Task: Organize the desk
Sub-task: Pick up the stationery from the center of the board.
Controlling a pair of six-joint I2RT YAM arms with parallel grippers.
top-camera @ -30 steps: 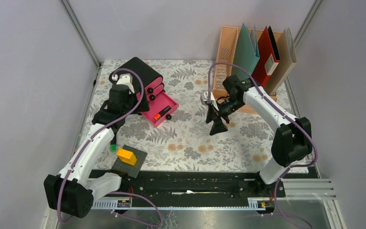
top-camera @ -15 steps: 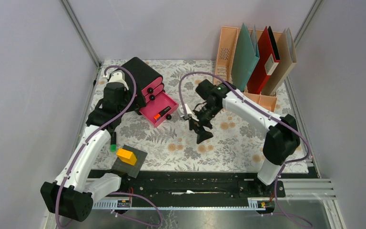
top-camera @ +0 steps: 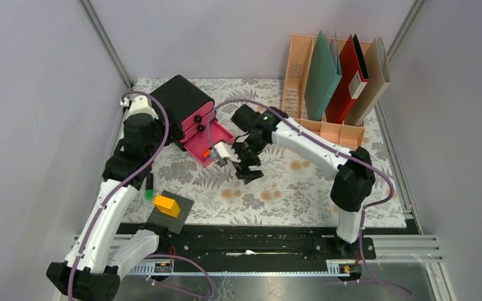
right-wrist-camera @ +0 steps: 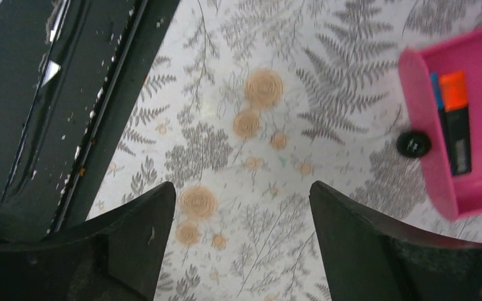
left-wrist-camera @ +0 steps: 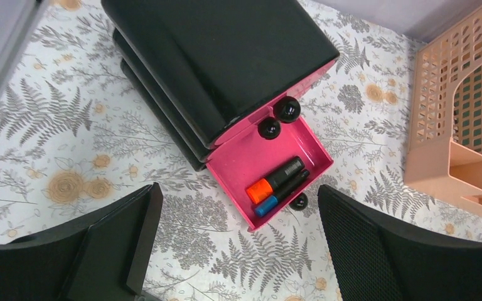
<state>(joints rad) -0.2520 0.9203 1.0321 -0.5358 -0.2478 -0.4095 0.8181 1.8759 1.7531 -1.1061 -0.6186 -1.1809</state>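
Note:
Next, my left gripper brings its open fingers back and down to the green-capped marker outside the drawer, onto the marker's black body [top-camera: 149, 182].
The desk [top-camera: 276, 188] is covered in a fern and flower cloth. A black drawer box [top-camera: 179, 100] stands at the back left with its pink bottom drawer [top-camera: 212, 143] pulled open. The drawer [left-wrist-camera: 251, 163] holds an orange-capped marker [left-wrist-camera: 276, 179] and a blue-capped pen [left-wrist-camera: 282, 193]. My left gripper [left-wrist-camera: 238, 190] is open and empty, held above the cloth in front of the drawer; in the top view it [top-camera: 139, 135] is left of the box. My right gripper [top-camera: 243, 166] is open and empty just right of the drawer, whose knob [right-wrist-camera: 413, 143] shows beside the gripper [right-wrist-camera: 240, 188].
A peach file rack [top-camera: 298, 59] with upright folders stands at the back right. A yellow-orange block [top-camera: 166, 205] lies on a dark pad [top-camera: 179, 218] at the near left, with a green-capped black marker [top-camera: 149, 194] beside it. A black rail [top-camera: 245, 238] runs along the near edge.
My right arm has swung left from in front of the file rack to beside the open drawer. My left arm has drawn back left, away from the drawer box. The drawer stays open.

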